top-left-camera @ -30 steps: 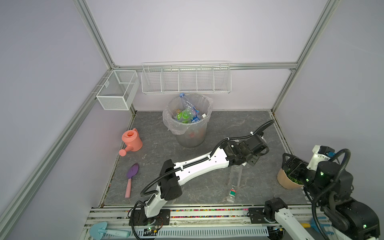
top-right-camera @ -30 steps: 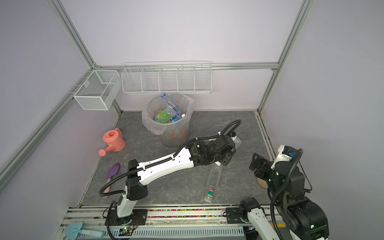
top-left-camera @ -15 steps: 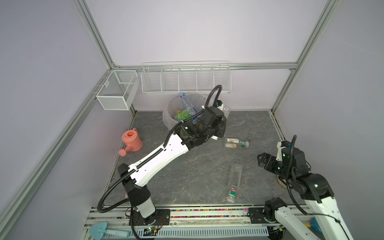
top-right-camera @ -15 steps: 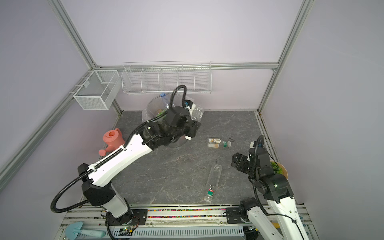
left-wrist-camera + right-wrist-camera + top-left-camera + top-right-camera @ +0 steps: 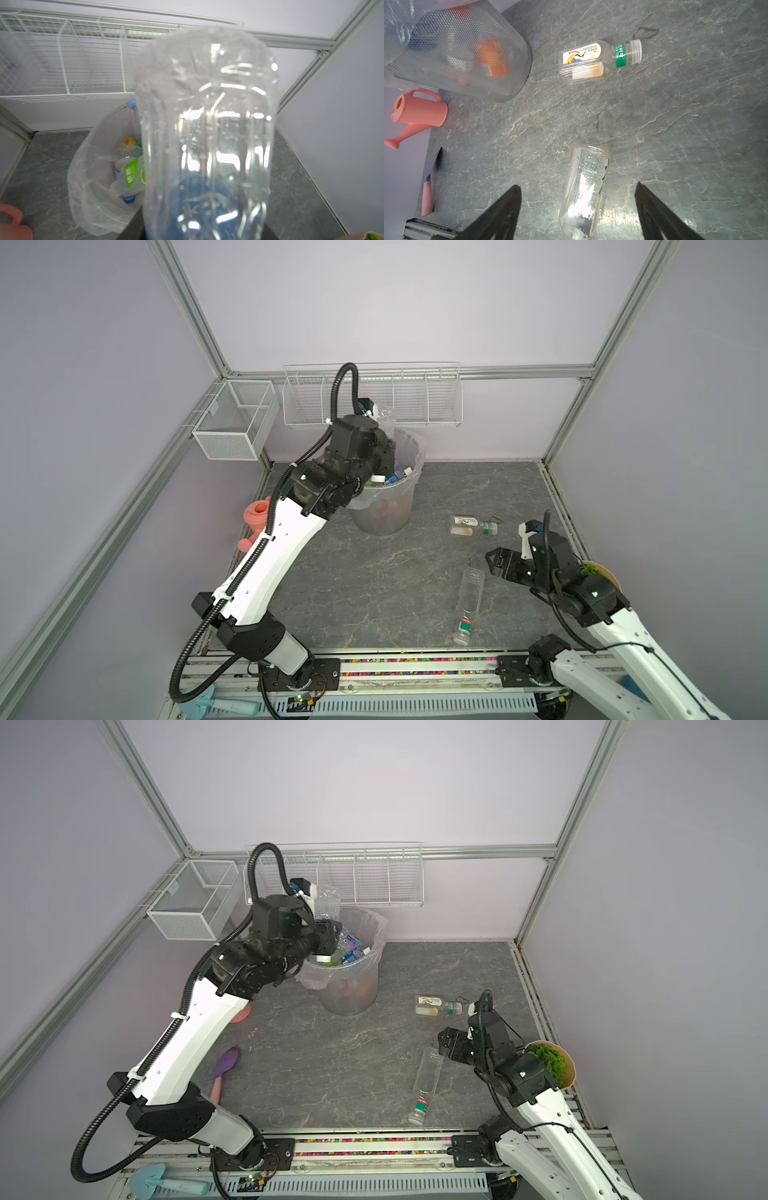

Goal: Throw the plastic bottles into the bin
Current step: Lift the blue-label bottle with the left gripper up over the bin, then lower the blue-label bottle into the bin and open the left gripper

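I will move my left gripper outward and toward the bin's side by the watering can (image 5: 313,976) (image 5: 100,168) to release the bottle, because the bag's opening is that way.
My left gripper (image 5: 381,438) (image 5: 326,924) is shut on a clear plastic bottle (image 5: 385,418) (image 5: 328,903) with a blue label, held base-up over the bin's rim. In the left wrist view that bottle (image 5: 207,135) fills the middle and hides the fingers. The grey bin (image 5: 386,516) (image 5: 353,996) (image 5: 91,170) (image 5: 467,52), lined with a clear bag, holds several bottles. Two bottles lie on the floor: a tall clear one (image 5: 469,597) (image 5: 426,1077) (image 5: 585,187) and a short one with a white label (image 5: 471,526) (image 5: 436,1006) (image 5: 596,60). My right gripper (image 5: 492,566) (image 5: 442,1042) (image 5: 577,185) is open above the tall bottle's base end.
A pink watering can (image 5: 255,518) (image 5: 419,112) stands left of the bin, with a purple trowel (image 5: 224,1069) (image 5: 430,176) nearer the front. White wire baskets (image 5: 237,423) (image 5: 374,402) hang on the back walls. A potted plant (image 5: 550,1060) sits behind my right arm.
My left arm has carried the clear bottle from the right of the floor up and over the bin. My right arm has swung in, open, over the tall bottle on the floor.
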Controlling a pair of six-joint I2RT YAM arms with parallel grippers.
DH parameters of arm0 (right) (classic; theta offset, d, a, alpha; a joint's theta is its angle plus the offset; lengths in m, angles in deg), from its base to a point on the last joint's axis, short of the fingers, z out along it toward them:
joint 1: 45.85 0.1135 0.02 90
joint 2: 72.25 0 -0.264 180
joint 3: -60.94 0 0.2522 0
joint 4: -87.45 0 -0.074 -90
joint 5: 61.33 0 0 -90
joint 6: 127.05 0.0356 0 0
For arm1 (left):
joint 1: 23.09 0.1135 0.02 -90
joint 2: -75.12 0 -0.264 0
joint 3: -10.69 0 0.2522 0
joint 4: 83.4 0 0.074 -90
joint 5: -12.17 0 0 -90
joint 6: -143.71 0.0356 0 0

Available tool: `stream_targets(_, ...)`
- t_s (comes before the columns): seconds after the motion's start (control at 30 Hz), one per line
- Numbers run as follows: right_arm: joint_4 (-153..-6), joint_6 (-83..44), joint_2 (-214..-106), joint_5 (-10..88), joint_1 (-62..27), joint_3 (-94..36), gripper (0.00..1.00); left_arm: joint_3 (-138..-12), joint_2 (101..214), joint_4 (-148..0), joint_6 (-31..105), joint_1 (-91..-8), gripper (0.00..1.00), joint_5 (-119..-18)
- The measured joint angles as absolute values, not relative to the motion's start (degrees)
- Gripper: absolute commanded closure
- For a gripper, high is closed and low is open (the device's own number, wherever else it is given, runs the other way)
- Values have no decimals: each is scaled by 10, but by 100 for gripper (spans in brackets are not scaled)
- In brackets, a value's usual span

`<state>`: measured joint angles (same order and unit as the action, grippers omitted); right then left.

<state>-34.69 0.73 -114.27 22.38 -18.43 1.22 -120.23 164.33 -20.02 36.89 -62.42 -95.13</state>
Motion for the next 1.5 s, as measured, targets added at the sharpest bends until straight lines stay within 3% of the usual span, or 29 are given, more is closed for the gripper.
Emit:
stream_targets(0.4,-368,22,-1139,213,-161,29,12,-1372,1699,-153,375,-472,82,-895)
stream_targets(0.6,-369,27,-1139,209,-152,29,12,-1453,1769,-132,382,-456,82,-877)
stream_targets(0.93,-367,33,-1132,205,-146,29,12,-1456,1841,-115,392,-450,81,-868)
stream_targets(0.97,-367,33,-1132,205,-146,29,12,-1452,1844,-115,394,-449,77,-869)
stream_targets(1.0,-367,33,-1132,205,-146,29,12,-1448,1848,-113,396,-448,62,-870)
stream_targets(1.03,-367,33,-1132,205,-146,29,12,-1446,1852,-110,398,-447,32,-872)
stream_targets(1.17,-364,33,-1127,205,-146,29,12,-1443,1869,-96,408,-444,0,-880)
stream_targets(1.5,-358,35,-1118,204,-145,29,12,-1433,1836,-94,409,-444,1,-886)
